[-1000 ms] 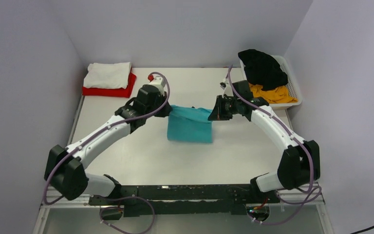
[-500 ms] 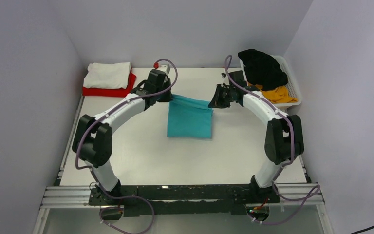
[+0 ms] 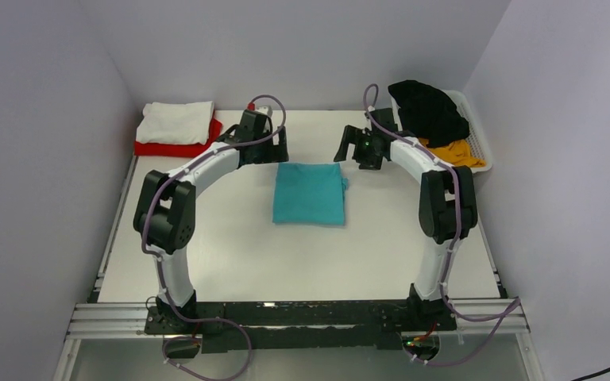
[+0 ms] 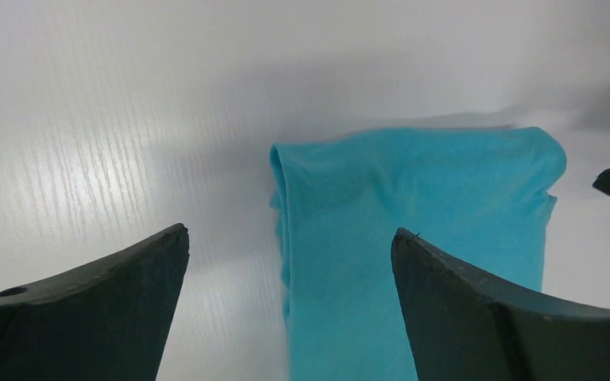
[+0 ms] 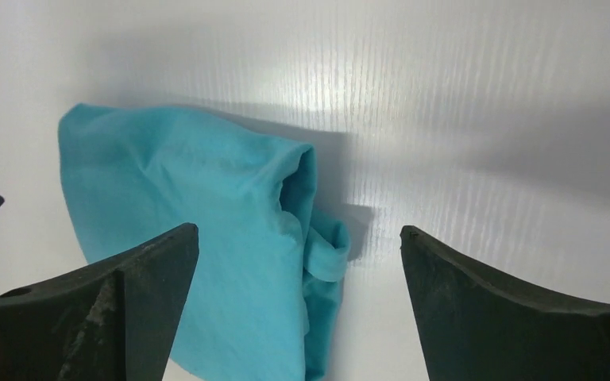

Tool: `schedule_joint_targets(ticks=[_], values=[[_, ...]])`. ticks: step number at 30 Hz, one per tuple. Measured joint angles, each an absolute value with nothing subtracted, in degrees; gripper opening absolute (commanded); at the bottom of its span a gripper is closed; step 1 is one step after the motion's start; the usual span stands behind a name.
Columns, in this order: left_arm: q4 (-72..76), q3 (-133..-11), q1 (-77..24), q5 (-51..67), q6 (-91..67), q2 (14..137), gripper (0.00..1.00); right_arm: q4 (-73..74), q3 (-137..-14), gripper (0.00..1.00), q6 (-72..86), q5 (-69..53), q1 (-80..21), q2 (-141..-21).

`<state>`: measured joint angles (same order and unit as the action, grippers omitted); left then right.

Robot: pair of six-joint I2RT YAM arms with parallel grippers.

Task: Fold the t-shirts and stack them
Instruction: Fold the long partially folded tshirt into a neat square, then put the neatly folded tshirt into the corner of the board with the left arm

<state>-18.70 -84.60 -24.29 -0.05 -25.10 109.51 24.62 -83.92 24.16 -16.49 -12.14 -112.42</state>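
Observation:
My left gripper needs to come back and down astride the teal t-shirt's side edge nearer the red one next, as it lies below and farther back.
The teal t-shirt lies folded flat in the middle of the table, held by nothing. My left gripper hovers open just behind its far left corner. My right gripper hovers open just behind the far right corner. In the left wrist view the teal cloth lies below the gripper, free of both fingers. In the right wrist view a rumpled corner of the shirt lies below the open gripper. A folded white t-shirt rests on a red one at the far left.
A white slatted basket at the far right holds a black t-shirt and a yellow-orange one. Grey walls close in the table on three sides. Both arm bases stand at the near edge.
Both grippers have opened and let go of the teal shirt's far edge, which has dropped flat onto the table. Both arms reached a little farther back.

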Motion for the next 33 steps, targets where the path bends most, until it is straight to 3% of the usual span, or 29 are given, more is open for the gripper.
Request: schedule_joint_targets(ticks=[4,11,16,26,28,31,33], values=[[-17.58,-83.4,-24.01,1.3,-25.19,108.6,1.0,19.42,-79.81,1.0,24.12,-15.66,-12.01,-108.01],[-15.62,-74.26,-24.1,6.39,-26.55,105.91,0.98,9.21,-62.08,1.0,24.29,-20.45,-12.05,-93.47],[-14.35,-71.68,-24.1,9.58,-27.94,107.33,0.81,6.74,-54.43,1.0,24.64,-22.63,-12.1,-88.2],[-9.89,-70.63,-26.44,12.69,-30.57,111.72,0.49,6.81,-52.97,1.0,24.27,-20.27,-12.08,-83.81],[-9.19,-70.94,-27.55,12.19,-31.09,112.4,0.34,6.83,-52.82,1.0,23.99,-19.55,-12.08,-83.24],[-9.52,-73.34,-29.65,10.13,-31.94,114.65,0.01,6.85,-52.64,1.0,23.55,-18.61,-12.05,-83.11],[-10.63,-76.2,-31.24,7.79,-32.34,116.18,0.0,6.87,-52.29,1.0,23.27,-17.85,-12.03,-82.87]])
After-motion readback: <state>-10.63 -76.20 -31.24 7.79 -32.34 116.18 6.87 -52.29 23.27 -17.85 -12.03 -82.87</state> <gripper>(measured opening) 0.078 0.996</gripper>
